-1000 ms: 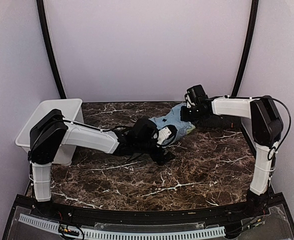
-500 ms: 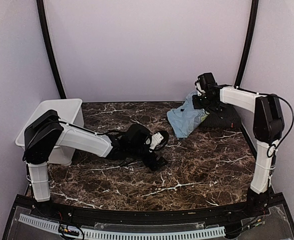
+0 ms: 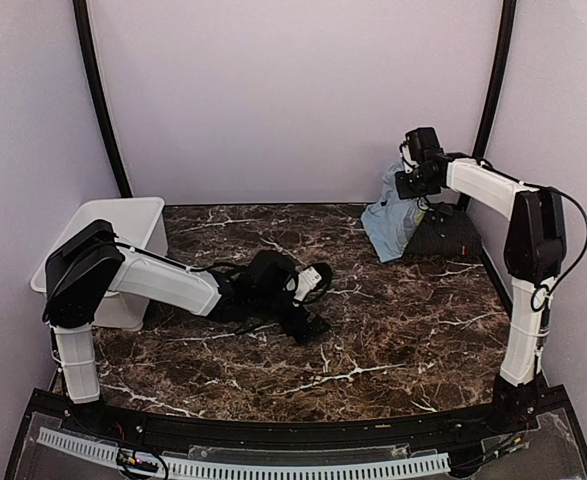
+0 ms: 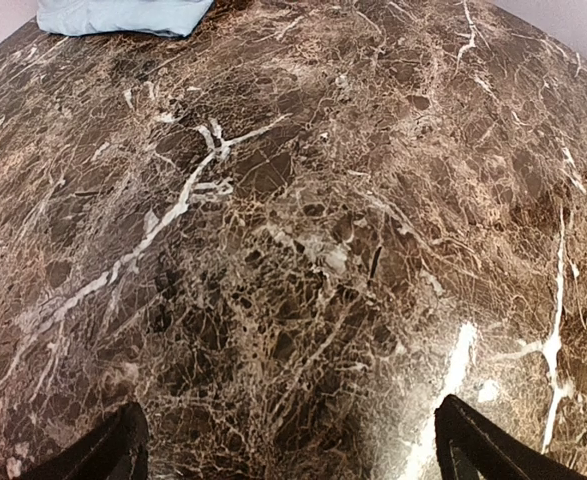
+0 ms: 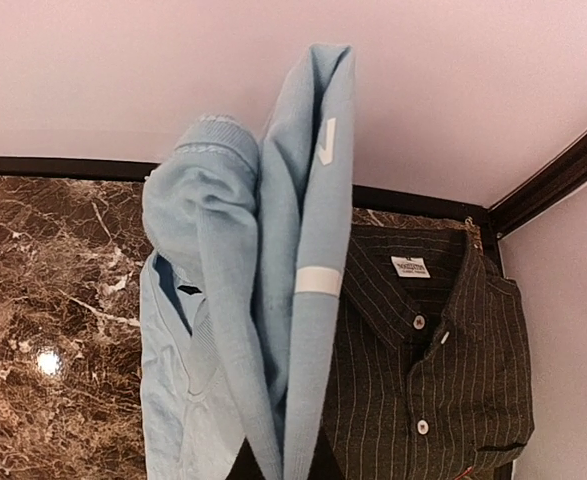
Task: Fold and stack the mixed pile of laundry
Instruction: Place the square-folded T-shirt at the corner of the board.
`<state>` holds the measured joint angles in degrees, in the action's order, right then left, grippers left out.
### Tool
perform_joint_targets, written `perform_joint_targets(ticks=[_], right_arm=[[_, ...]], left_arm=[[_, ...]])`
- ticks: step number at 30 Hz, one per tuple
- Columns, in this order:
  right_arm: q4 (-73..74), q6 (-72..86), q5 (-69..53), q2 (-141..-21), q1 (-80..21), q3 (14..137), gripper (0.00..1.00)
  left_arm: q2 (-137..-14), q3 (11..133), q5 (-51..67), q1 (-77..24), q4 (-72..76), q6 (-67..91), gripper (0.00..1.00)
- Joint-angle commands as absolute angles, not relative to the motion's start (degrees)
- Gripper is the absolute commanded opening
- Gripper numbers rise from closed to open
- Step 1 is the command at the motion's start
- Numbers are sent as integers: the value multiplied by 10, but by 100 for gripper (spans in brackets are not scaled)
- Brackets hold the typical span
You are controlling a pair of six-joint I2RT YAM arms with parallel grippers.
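Note:
The T-shirt hangs mostly beside the black pinstriped shirt, so my right gripper will next move across the pinstriped shirt toward the side, then down over the pinstriped shirt's edge there (image 3: 473, 237) (image 5: 516, 382).
My right gripper (image 3: 411, 182) is shut on the light blue T-shirt (image 3: 391, 222) and holds it up at the back right. The shirt hangs bunched, its lower end touching the table. In the right wrist view the T-shirt (image 5: 273, 300) drapes down the middle, and my fingertips show on either side of it at the bottom. The black pinstriped shirt (image 5: 433, 370) lies folded and buttoned, collar up, in the back right corner (image 3: 445, 236), just right of the hanging T-shirt. My left gripper (image 3: 308, 320) is open and empty, low over bare marble (image 4: 293, 250) mid-table. An edge of the T-shirt (image 4: 123, 15) shows at the top of the left wrist view.
A white plastic bin (image 3: 103, 240) stands at the left edge of the marble table (image 3: 393, 330). Walls close the back and both sides, with black posts (image 3: 488, 100) in the back corners.
My right gripper has lifted the light blue T-shirt off the table and carried it up and right, next to the black shirt. My left arm has drawn back slightly to the left.

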<state>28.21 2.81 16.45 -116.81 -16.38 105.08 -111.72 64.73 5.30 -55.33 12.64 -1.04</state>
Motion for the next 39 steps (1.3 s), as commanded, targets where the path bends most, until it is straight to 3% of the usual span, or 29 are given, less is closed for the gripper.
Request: perform_joint_targets(ticks=[1,16,39], right_arm=[[284,18,186,-1146,-158,1088,0],[254,25,154,-1118,-96,1061,0],[112,4,83,-1200,24,981,0]], left_arm=[[-1085,638,52,-549,140,-9,99],[-1092,638,58,-546,145,-8,99],[-1126,677,54,-539,96,-7,99]])
